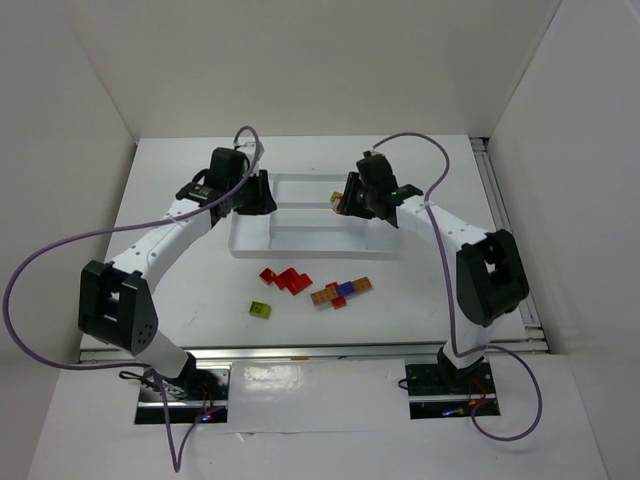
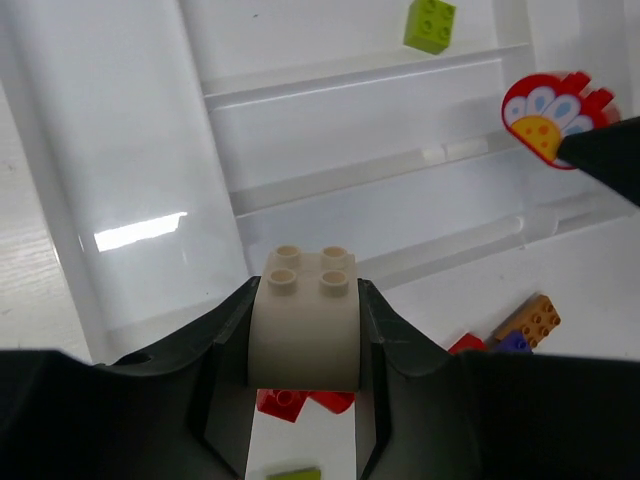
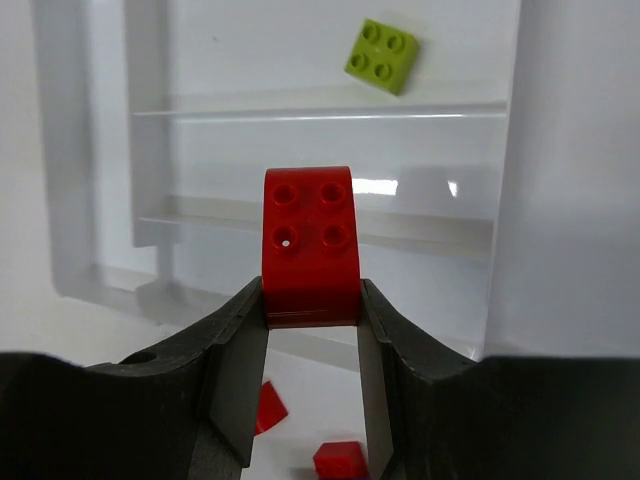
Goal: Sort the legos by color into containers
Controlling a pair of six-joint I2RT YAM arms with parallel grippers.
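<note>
The red brick comes down in my right gripper into the tray's empty middle section (image 1: 319, 217) (image 3: 325, 147) next. My right gripper releases it there, since the lime green brick already occupies the tray's far section.
My left gripper (image 1: 262, 195) is shut on a tan brick (image 2: 305, 320) and holds it over the left part of the white tray (image 1: 300, 238). My right gripper (image 1: 345, 200) is shut on a red brick (image 3: 310, 245) over the tray's right part; that brick shows a printed flower in the left wrist view (image 2: 548, 108). One lime green brick (image 1: 335, 197) lies in a far compartment, seen also in the right wrist view (image 3: 382, 55). On the table in front of the tray lie red bricks (image 1: 285, 278), an orange, blue and red cluster (image 1: 343, 291) and a lime brick (image 1: 261, 310).
The tray's low dividing walls (image 3: 320, 112) run across both wrist views. White walls enclose the table on the left, back and right. Purple cables arc from both arms above the table.
</note>
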